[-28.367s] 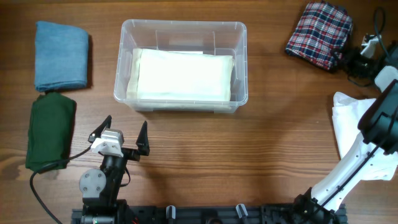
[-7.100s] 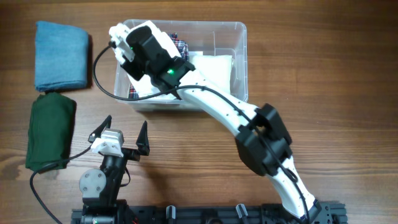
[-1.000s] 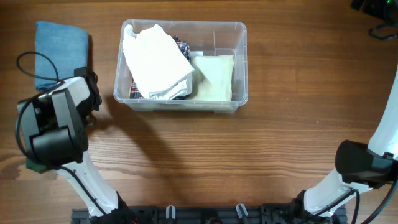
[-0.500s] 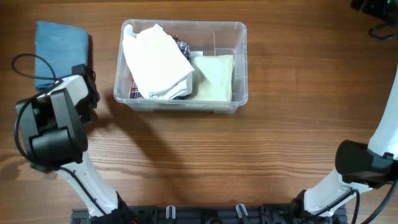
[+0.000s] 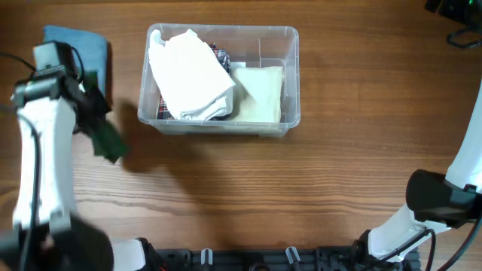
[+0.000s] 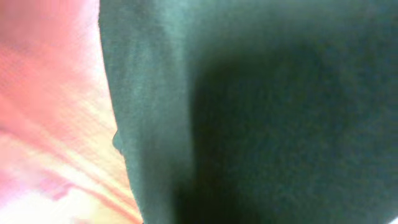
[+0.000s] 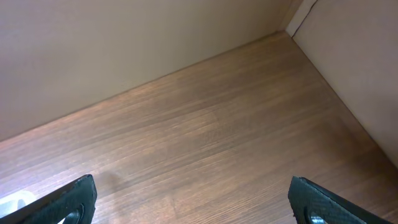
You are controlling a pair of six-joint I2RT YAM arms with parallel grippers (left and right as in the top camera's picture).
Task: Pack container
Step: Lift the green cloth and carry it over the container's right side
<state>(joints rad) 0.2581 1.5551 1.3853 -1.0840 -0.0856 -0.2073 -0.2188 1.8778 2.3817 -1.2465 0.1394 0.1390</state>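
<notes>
I should move my left gripper to the right in the overhead view next and let go over the cream folded cloth (image 5: 262, 92), because the white cloth (image 5: 192, 79) fills the other end of the container.
The container (image 5: 292, 75), a clear plastic bin, stands at the back middle of the table. Inside lie a crumpled white cloth (image 5: 192, 79), a cream folded cloth (image 5: 262, 92) and a bit of plaid fabric (image 5: 219, 53). Left of the bin, my left gripper (image 5: 87, 96) is shut on a dark green cloth (image 5: 107, 138), which hangs blurred below it above the table. This green cloth (image 6: 280, 112) fills the left wrist view and hides the fingers. My right gripper (image 7: 196, 202) stands open over bare wood, out of the overhead view.
A folded blue cloth (image 5: 89, 45) lies at the back left, partly behind the left arm. The right arm's lower links (image 5: 440, 199) rise at the right edge. Black cables (image 5: 458, 13) sit in the back right corner.
The left gripper has shut on the green cloth and lifted it off the table; arm and cloth have swung up and toward the back. The right arm has let go of the white cloth and risen.
</notes>
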